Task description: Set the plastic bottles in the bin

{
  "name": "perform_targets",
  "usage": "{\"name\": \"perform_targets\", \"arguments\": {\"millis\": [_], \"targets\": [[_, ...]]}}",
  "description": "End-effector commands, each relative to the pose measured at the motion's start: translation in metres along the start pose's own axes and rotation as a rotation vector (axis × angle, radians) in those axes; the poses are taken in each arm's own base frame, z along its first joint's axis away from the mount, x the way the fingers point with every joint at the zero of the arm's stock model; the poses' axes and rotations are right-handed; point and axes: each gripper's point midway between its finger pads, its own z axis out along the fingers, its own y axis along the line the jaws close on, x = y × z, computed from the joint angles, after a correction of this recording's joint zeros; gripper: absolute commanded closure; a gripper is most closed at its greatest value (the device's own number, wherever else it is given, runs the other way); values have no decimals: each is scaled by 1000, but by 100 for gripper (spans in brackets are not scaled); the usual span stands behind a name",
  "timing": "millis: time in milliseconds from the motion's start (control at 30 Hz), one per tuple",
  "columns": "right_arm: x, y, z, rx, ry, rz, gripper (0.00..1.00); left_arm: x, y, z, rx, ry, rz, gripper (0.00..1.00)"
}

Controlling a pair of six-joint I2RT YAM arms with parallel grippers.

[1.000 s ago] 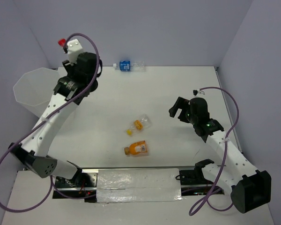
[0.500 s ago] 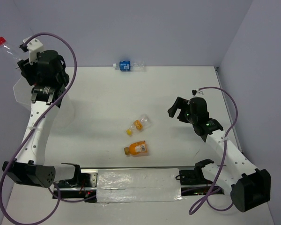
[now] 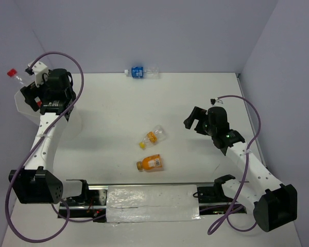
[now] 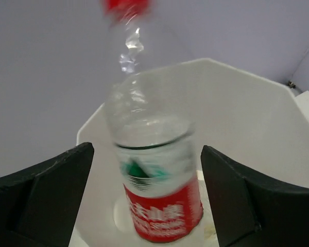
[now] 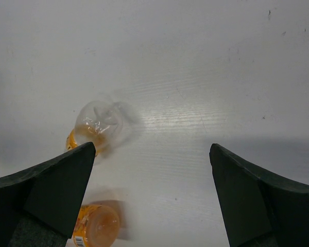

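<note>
Next, my left gripper swings right in the top view, fingers open, and comes down around the yellow-capped orange bottle's orange part, as the bottle lies below it.
My left gripper (image 3: 31, 96) hangs open over the bin (image 3: 73, 121), a translucent white tub at the table's left edge. A red-capped bottle (image 4: 157, 190) with a red and green label stands blurred between the fingers (image 4: 51, 190), with a gap on each side, above the bin's floor and inside its rim (image 4: 237, 72). Its cap (image 3: 11, 72) sticks up to the left. A blue-labelled bottle (image 3: 141, 72) lies by the back wall. Two orange bottles (image 3: 153, 137) (image 3: 150, 163) lie mid-table. My right gripper (image 3: 193, 119) hovers open to their right, holding nothing; both show at its left finger (image 5: 95, 128) (image 5: 95, 226).
Purple cables loop off both arms. The enclosure walls stand close behind the bin and along the right side. A strip of crinkled white tape (image 3: 152, 203) runs along the near edge between the arm bases.
My left arm swung left with the red-capped bottle to above the bin. Its jaws have now opened and the bottle sits lower, loose between them. The right arm barely moved.
</note>
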Motion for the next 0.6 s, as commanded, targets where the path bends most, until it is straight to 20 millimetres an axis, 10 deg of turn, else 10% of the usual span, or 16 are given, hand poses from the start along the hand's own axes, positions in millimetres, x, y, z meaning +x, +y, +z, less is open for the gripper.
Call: {"name": "perform_targets", "arguments": {"millis": [0,167,367,567], "targets": [[-9,7,1,-23,-30,-3,0,-2,0,3,-6,0,-90,0],[-11,8,2,-21,-30,-4,0,-21,-9,-6,40,29,-68,0],[-12,8,4,-18,-37,20,0,-48,-69,-96,309,-73,103,1],[-16,2,-4,16,-62,15,0,29,-152,-200,640,58,367,1]]}}
